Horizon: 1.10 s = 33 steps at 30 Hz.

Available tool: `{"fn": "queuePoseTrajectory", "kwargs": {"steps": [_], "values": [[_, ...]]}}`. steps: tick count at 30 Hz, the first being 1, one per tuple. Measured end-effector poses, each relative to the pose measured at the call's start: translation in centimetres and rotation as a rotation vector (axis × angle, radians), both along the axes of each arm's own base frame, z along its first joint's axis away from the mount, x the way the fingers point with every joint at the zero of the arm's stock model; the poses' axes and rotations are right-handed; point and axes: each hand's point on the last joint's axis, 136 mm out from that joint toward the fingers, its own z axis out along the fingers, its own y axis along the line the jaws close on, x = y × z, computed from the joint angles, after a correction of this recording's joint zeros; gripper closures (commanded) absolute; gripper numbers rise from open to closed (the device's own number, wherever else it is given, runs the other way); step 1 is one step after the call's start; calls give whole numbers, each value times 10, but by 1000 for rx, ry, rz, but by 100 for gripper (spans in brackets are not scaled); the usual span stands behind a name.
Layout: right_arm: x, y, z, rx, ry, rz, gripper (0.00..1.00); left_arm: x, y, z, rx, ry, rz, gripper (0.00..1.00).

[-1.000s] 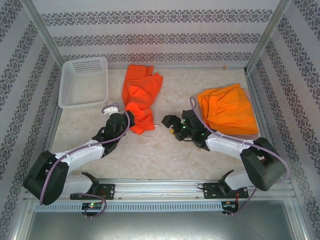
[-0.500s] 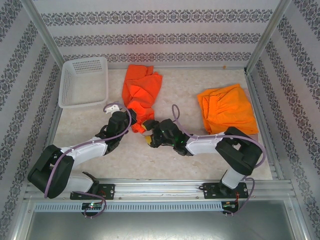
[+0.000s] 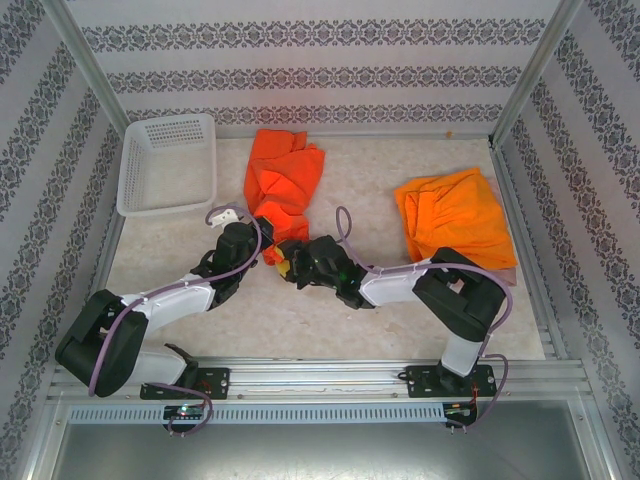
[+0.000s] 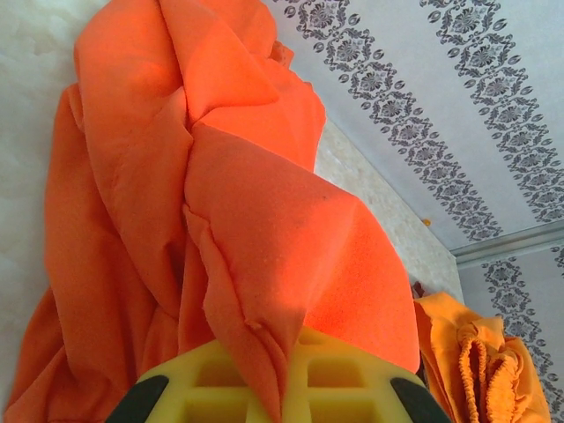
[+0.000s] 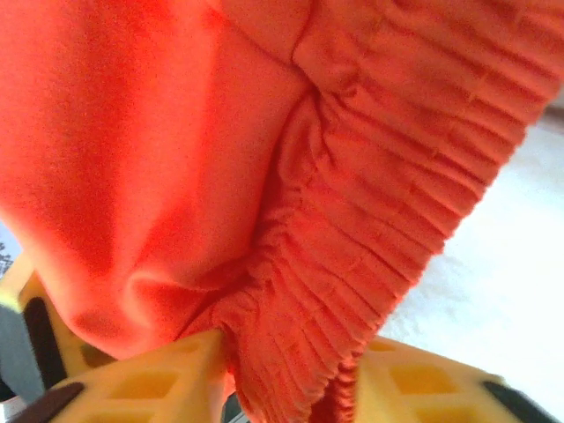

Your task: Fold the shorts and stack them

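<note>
Next, my left gripper rises and carries the pinched fold toward the crumpled shorts' far end (image 3: 278,142) (image 4: 233,26), which lies outward of the gripper, then releases the fold.
A crumpled red-orange pair of shorts (image 3: 282,185) lies at the back middle of the table. My left gripper (image 3: 262,240) sits at its near end, and in the left wrist view this gripper (image 4: 291,374) is shut on a pinched fold of the cloth (image 4: 238,229). My right gripper (image 3: 287,262) reaches in from the right to the same near end. In the right wrist view the ribbed waistband (image 5: 352,247) fills the gap between its yellow fingers (image 5: 167,379), and the gripper (image 5: 291,374) is closing on it. A second, lighter orange pair (image 3: 455,220) lies folded at the right.
A white perforated basket (image 3: 170,207) stands at the back left corner. Patterned walls and metal posts close in the table on three sides. The right arm stretches across the table's middle. The lighter orange pair (image 4: 480,352) shows beyond the held cloth.
My right arm swung left from beside the lighter orange pair to the red-orange shorts, and its jaws are closing on the waistband. The left gripper stayed shut on the cloth.
</note>
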Motion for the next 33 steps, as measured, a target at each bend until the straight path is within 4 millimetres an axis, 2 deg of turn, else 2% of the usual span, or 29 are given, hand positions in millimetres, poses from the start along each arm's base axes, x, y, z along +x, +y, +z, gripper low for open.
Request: {"fn": "queuePoseTrajectory", "kwargs": {"steps": [3, 5, 7, 10, 13, 18, 20, 24, 26, 27, 28, 30, 33], "values": [[4, -3, 1, 3, -5, -16, 93, 0, -1, 1, -12, 1, -4, 100], [11, -8, 3, 6, -21, -27, 100, -1, -2, 2, -16, -1, -9, 98], [18, -16, 11, 4, -49, -36, 100, -1, -1, 5, -23, -5, -15, 98], [30, -32, 37, 8, -120, -27, 100, 5, 3, 16, -37, -18, -18, 98], [39, -48, 72, 23, -208, 0, 100, 19, -1, 50, -53, -67, -48, 100], [59, -67, 130, 17, -360, 61, 100, 40, -16, 125, -73, -200, -140, 100], [62, -71, 146, -5, -409, 89, 100, 46, -21, 143, -69, -233, -170, 100], [69, -83, 168, -100, -493, 152, 100, 57, -32, 159, -47, -262, -235, 92], [77, -94, 177, -159, -529, 176, 100, 63, -35, 162, -39, -262, -257, 80], [84, -103, 181, -196, -544, 175, 100, 67, -33, 164, -35, -265, -256, 68], [93, -116, 186, -241, -559, 169, 100, 71, -28, 166, -30, -268, -250, 62], [113, -141, 204, -336, -606, 153, 100, 78, -15, 170, -24, -277, -227, 55], [145, -167, 243, -476, -714, 147, 100, 85, 2, 176, -17, -291, -192, 43]]}}
